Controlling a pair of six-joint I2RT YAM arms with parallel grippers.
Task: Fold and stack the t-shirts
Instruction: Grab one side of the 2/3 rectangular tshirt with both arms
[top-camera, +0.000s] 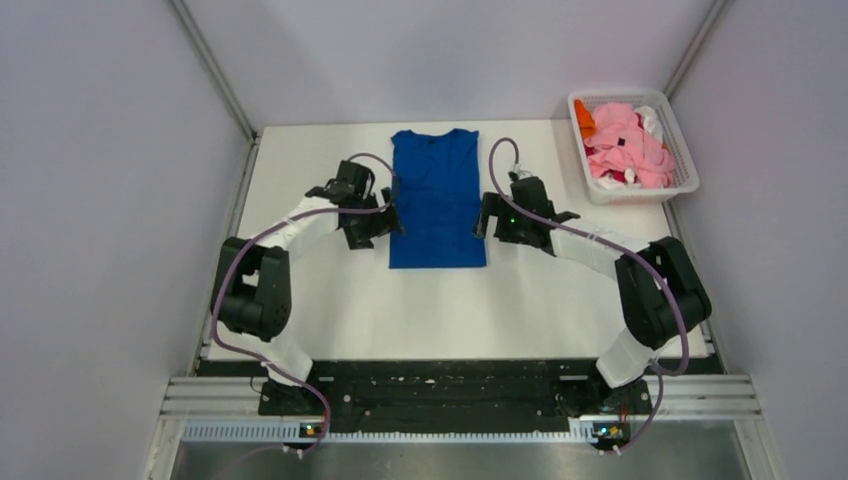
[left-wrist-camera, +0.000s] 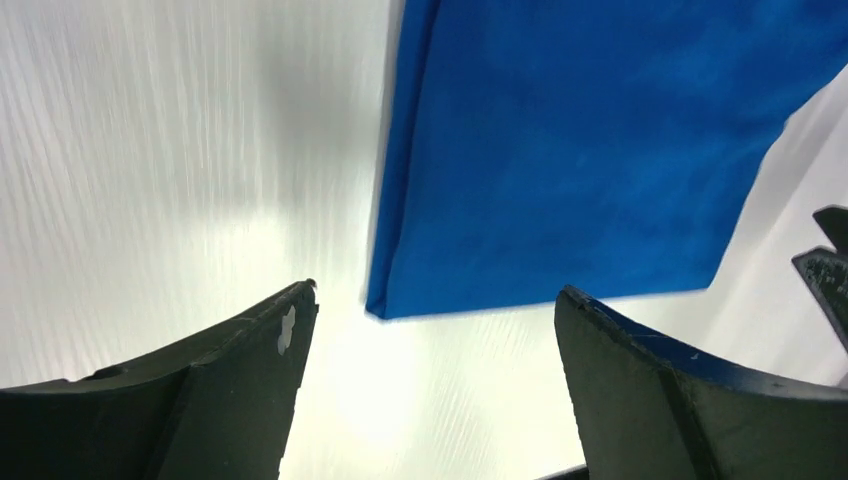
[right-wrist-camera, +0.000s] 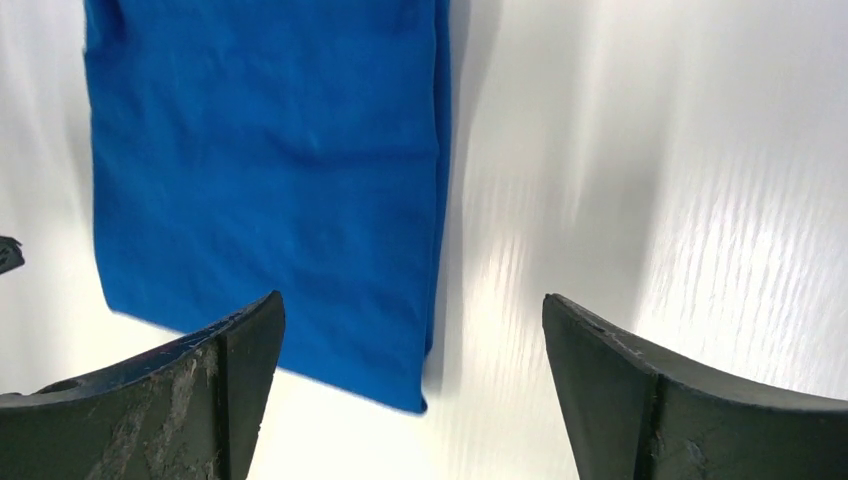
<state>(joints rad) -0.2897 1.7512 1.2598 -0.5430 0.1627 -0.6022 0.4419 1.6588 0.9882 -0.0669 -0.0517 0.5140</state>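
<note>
I will lower my left gripper and draw it back onto the blue t-shirt's near corner on its side, because both near corners need to be gripped to lift that end of the t-shirt.
A royal blue t-shirt (top-camera: 436, 196) lies flat on the white table, sides folded in to a long strip, neck at the far end; no print shows. My left gripper (top-camera: 392, 218) is open beside its left edge, above the shirt's near left corner (left-wrist-camera: 378, 302). My right gripper (top-camera: 484, 216) is open beside its right edge, above the near right corner (right-wrist-camera: 418, 398). Both are empty. More t-shirts, pink (top-camera: 628, 146), orange (top-camera: 584, 120), with bits of white and red, lie heaped in the basket.
The white lattice basket (top-camera: 683, 150) stands at the table's far right corner. Grey walls close in the left, back and right sides. The table's (top-camera: 440, 300) near half lies between the arms' bases.
</note>
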